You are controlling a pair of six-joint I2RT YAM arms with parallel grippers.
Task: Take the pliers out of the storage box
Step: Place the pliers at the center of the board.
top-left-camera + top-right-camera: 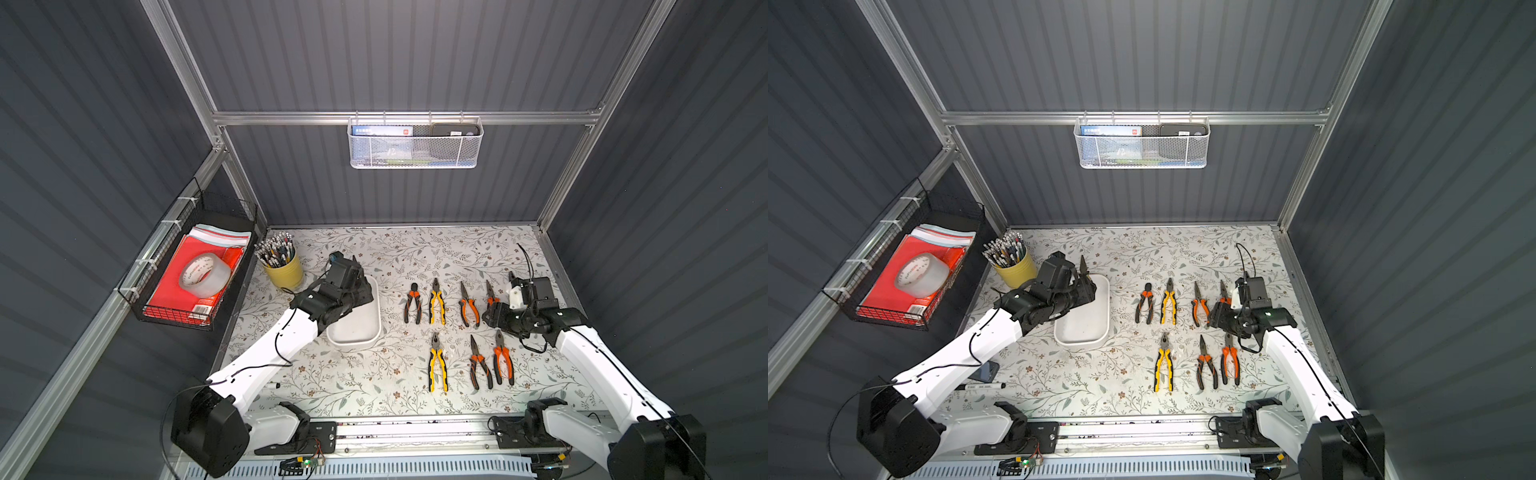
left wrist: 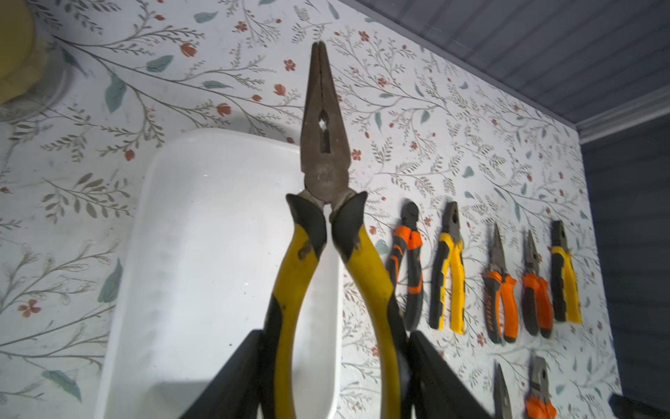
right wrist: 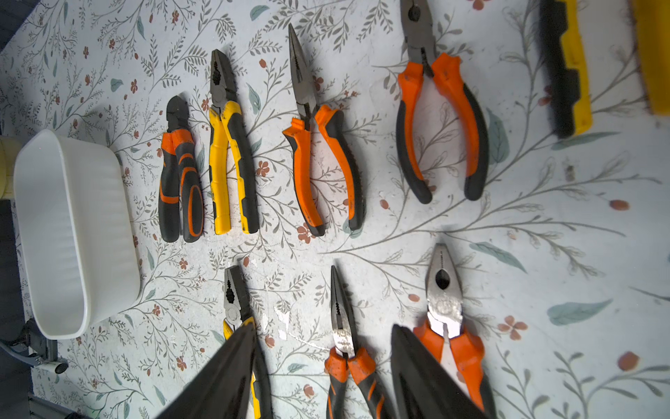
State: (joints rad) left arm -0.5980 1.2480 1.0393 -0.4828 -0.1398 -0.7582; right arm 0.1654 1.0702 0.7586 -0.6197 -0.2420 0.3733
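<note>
The pliers should go back and down with my left gripper, for release on bare tabletop (image 1: 402,361) beside the near row, at its left end.
Yellow-and-black long-nosed pliers (image 2: 324,152) are held by the handles in my left gripper (image 2: 333,381), which is shut on them. They hang above the far end of the white storage box (image 2: 203,254), nose pointing toward the back wall (image 1: 1084,266). In both top views the box (image 1: 357,336) (image 1: 1084,328) shows nothing inside. Several other pliers (image 1: 436,301) (image 3: 228,156) lie in two rows on the floral table to the right of the box. My right gripper (image 3: 326,362) (image 1: 492,313) hovers open over the right end of these rows, with nothing between its fingers.
A yellow cup of pens (image 1: 284,266) stands just left of the box's far end. A black wire basket (image 1: 195,270) with tape hangs on the left wall, and a white mesh basket (image 1: 415,143) hangs on the back wall. A marker (image 1: 984,386) lies near the left arm's base.
</note>
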